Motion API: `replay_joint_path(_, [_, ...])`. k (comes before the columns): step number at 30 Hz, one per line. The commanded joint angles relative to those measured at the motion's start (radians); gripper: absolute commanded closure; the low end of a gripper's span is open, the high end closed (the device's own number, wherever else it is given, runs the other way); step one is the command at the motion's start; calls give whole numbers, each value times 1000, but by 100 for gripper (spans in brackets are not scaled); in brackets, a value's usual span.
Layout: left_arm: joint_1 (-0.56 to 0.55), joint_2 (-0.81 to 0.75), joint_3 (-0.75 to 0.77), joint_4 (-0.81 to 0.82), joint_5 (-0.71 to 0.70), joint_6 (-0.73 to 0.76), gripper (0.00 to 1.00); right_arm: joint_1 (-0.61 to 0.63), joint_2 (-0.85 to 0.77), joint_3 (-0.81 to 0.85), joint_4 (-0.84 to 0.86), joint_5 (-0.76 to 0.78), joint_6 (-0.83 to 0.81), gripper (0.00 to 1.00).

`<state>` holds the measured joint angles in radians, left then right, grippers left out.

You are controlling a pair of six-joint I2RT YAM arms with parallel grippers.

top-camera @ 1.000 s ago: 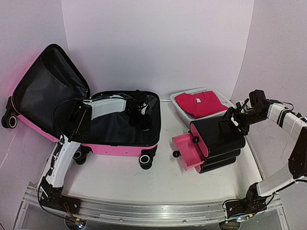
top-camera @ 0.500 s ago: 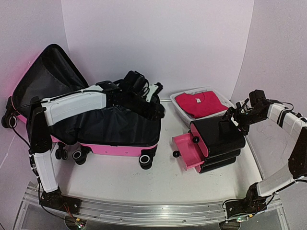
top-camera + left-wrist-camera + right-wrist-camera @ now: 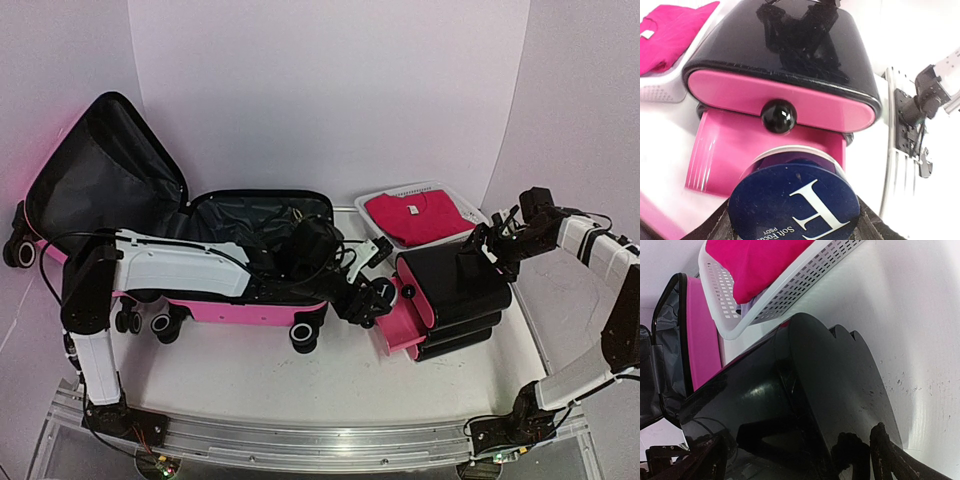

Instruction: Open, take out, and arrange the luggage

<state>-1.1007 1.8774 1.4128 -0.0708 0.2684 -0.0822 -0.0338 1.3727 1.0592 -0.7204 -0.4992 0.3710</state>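
Note:
My left gripper will next move down toward the drawer's front end and let go of the round navy jar inside, because the pink drawer is open below the jar.
The pink luggage lies open at the left, its lid leaning back and the black lining showing. My left gripper reaches past the luggage's right end. It is shut on a round navy jar with a white "F" on its lid, held just above the open pink drawer of the black drawer stack. My right gripper is open, its fingers spread over the glossy black top of the stack.
A white mesh basket with a folded pink cloth stands behind the stack. The stack's upper drawer is closed, with a black knob. The luggage's black wheels face the front.
My left arm has swung out of the luggage and to the right, carrying the navy jar over to the open pink drawer. The right arm has not moved.

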Motion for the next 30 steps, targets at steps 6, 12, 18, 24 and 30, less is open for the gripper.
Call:
replay_joint_path(6, [-4,142,127,193,-23,48,58,6,-19,15,26,-42,-3,2])
replay_joint_path(12, [-4,189,120,194,-60,40,54,6,-24,22,26,-47,-2,2])
replay_joint_path(18, [-4,160,67,194,-80,58,45,5,-24,28,25,-50,-1,2])
replay_joint_path(24, [-4,119,17,194,-121,52,24,6,-23,23,26,-52,3,2])
replay_joint_path(30, [-4,40,-37,193,-145,35,16,6,-29,25,26,-53,6,2])
